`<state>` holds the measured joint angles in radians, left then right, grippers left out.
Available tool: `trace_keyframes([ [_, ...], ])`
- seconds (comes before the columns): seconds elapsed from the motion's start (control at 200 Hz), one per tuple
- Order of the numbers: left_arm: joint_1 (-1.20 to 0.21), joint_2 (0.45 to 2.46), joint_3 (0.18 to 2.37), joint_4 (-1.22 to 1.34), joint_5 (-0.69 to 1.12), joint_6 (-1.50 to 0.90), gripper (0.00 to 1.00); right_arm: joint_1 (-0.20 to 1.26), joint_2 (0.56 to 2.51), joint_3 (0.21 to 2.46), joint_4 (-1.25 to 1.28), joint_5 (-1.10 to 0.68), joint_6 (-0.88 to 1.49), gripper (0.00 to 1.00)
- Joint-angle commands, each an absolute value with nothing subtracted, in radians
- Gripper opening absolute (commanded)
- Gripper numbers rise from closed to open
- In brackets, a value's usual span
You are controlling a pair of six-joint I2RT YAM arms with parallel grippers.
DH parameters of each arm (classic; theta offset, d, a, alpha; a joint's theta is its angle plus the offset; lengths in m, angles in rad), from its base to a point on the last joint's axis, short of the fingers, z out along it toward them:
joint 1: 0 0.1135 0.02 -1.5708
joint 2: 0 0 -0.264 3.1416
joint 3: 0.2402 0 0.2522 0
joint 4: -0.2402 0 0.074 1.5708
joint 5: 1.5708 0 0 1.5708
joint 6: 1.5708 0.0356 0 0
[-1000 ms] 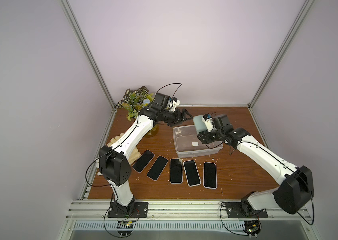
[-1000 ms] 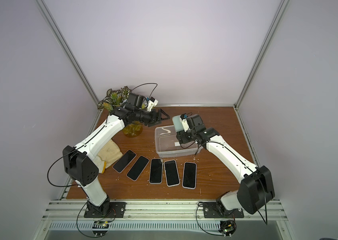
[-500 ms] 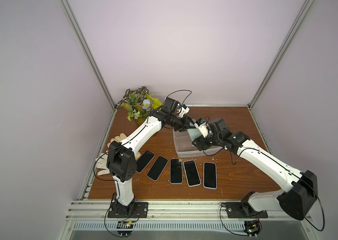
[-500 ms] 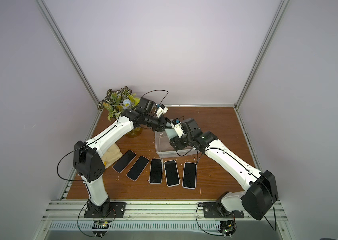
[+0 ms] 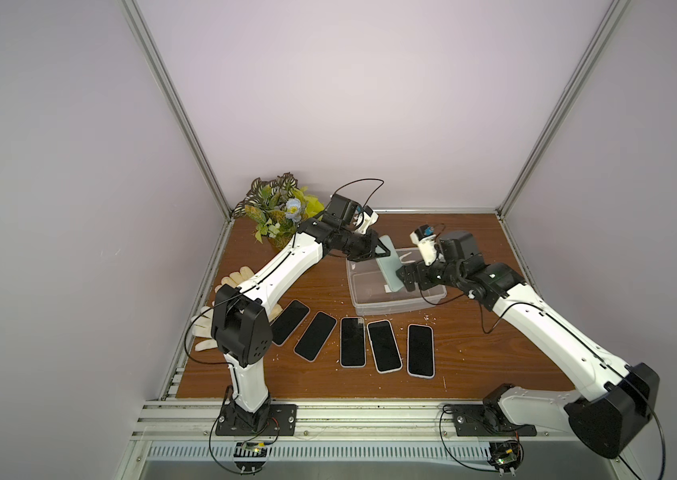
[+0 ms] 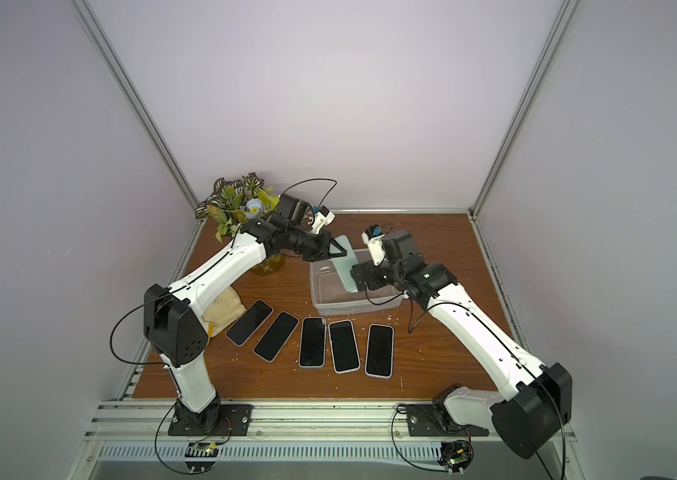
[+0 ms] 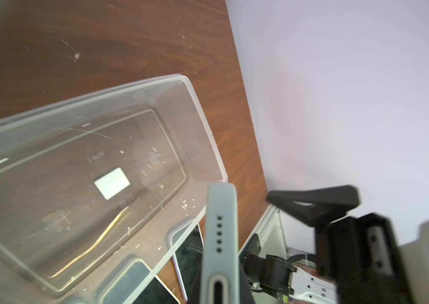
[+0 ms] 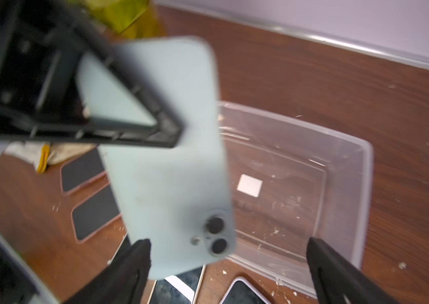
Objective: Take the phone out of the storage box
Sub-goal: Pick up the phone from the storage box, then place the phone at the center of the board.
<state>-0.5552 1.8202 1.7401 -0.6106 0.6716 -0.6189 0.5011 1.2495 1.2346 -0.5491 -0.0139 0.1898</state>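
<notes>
The robot should next swing the phone in its left gripper back and down, then let go of it on the bare wood past the end of the row opposite the glove.
A pale blue-green phone [image 5: 389, 266] [image 6: 344, 266] [image 8: 168, 171] hangs tilted above the clear storage box [image 5: 395, 309] [image 6: 353, 307] [image 7: 203, 115] [image 8: 366, 184], back side towards the right wrist camera. My left gripper [image 5: 384, 251] [image 6: 339, 251] is shut on the phone's upper end. In the left wrist view the phone's edge [image 7: 220, 237] runs out from between the jaws. My right gripper [image 5: 403, 278] [image 6: 355, 278] [image 8: 228, 250] is open, its fingers spread wide on either side of the phone's camera end. The box holds only a white sticker [image 8: 249, 185].
Several phones [image 5: 353, 340] [image 6: 312, 340] lie face up in a row on the wooden table in front of the box. A vase of flowers [image 5: 283, 212] stands in the back left corner. A cream glove [image 5: 237, 278] lies by the left arm.
The left gripper has swung in from near the vase and closed on the phone's upper end. The right gripper, which held the phone, has opened wide.
</notes>
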Motion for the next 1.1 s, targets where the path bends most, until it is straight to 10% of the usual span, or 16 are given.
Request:
trace_keyframes([
  [0.0,-0.617,1.73,1.797,-0.609,0.478,-0.547,0.0,0.413,1.21,1.343,-0.633,0.109,0.299,0.99],
  [0.495,-1.246,1.952,2.045,-0.602,-0.119,0.063,0.0,0.114,1.177,1.468,-0.763,0.076,0.562,0.99],
  [1.096,-1.406,2.084,1.657,0.082,-0.338,0.317,0.0,0.046,1.134,1.517,-0.75,-0.018,0.54,0.99],
])
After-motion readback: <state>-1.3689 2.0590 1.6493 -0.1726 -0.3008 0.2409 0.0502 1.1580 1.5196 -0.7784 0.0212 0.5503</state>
